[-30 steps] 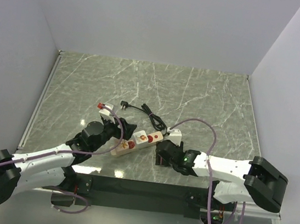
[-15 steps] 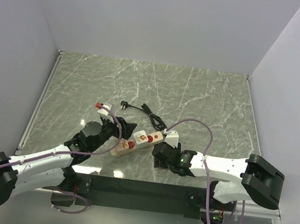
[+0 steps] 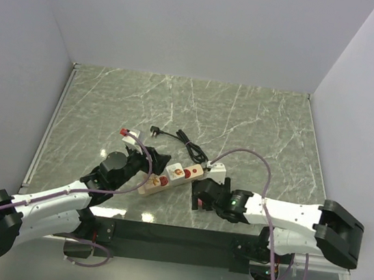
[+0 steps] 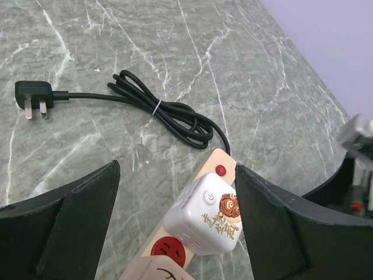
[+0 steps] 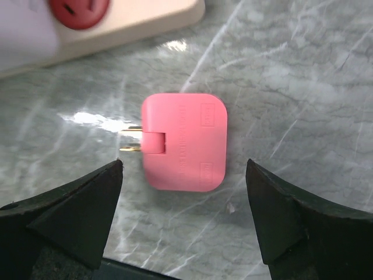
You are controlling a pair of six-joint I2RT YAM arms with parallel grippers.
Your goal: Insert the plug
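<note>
The plug's body is below, between the open fingers of my right gripper, so I will lower them around the pronged side and opposite side of the pink plug's body (image 3: 199, 202) (image 5: 185, 143) and close them.
A pink plug (image 5: 185, 142) lies flat on the marble table, its two brass prongs pointing left, just near of the beige power strip (image 5: 145, 20). My right gripper (image 5: 184, 164) is open and hovers over the plug, with a finger on either side and not touching it. In the top view the right gripper (image 3: 200, 196) hides the plug. My left gripper (image 4: 176, 175) is open and straddles the strip (image 4: 218, 164) around a white cube adapter (image 4: 207, 219) plugged into it. A free red socket (image 4: 169, 252) sits beside the cube. The left gripper (image 3: 152, 165) is at the strip's (image 3: 175, 174) left half.
The strip's black cord (image 4: 169, 114) lies bundled beyond the strip and ends in a black three-pin plug (image 4: 32, 93). The cord also shows in the top view (image 3: 181, 139). The table's dark near edge (image 3: 174, 235) lies just behind the right gripper.
My right gripper has shifted slightly left, closer to the strip's near side, and its arm has stretched out lower. The left arm has barely moved.
</note>
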